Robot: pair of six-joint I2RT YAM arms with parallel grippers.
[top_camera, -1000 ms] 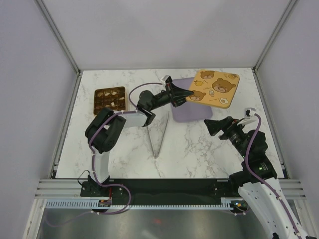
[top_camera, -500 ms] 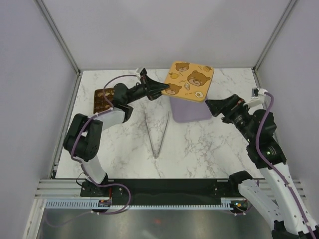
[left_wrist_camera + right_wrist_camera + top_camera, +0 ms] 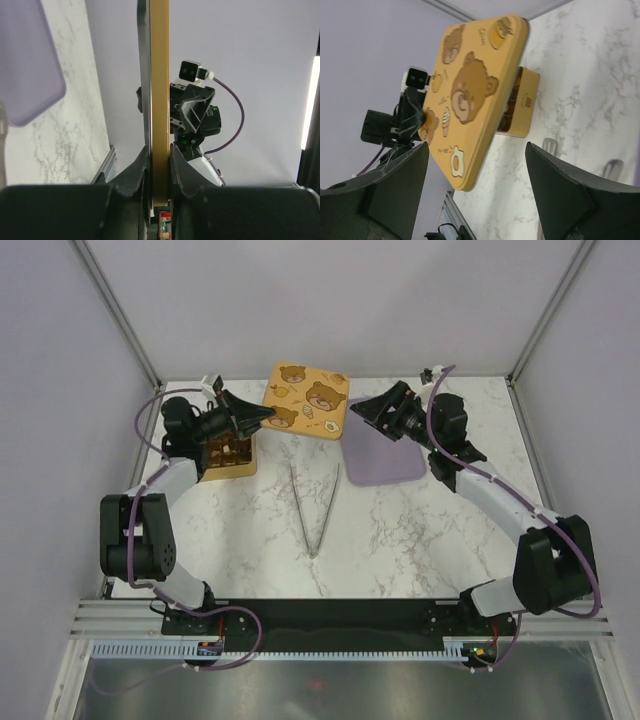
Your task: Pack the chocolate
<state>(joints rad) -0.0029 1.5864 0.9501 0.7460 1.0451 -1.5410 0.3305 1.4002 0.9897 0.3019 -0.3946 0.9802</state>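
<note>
The left gripper brings the lid down and to the left in the top view, over the uncovered box (image 3: 229, 453) below, and releases it next.
The chocolate (image 3: 229, 449) shows as small brown and pale pieces in the compartments of the golden-brown box (image 3: 240, 462) at the back left, partly under my left arm. My left gripper (image 3: 258, 416) is shut on the left edge of the bear-printed lid (image 3: 308, 400), which hangs tilted in the air just right of the box. In the left wrist view the lid (image 3: 160, 90) is edge-on between the fingers (image 3: 131, 172). My right gripper (image 3: 366, 410) stands open just right of the lid, apart from it. The right wrist view shows the lid (image 3: 470, 95), the box (image 3: 526, 112) behind it, and dark chocolate (image 3: 511, 107) inside.
A flat lilac tray (image 3: 385, 458) lies at the back centre-right, below the right gripper. Metal tweezers (image 3: 315, 508) lie in a V on the marble table (image 3: 420, 540) in the middle. White walls and aluminium posts (image 3: 118, 310) ring the table.
My left gripper has carried the lid leftward from above the lilac tray to beside the box. The right arm has swung back and left, following the lid with open jaws.
</note>
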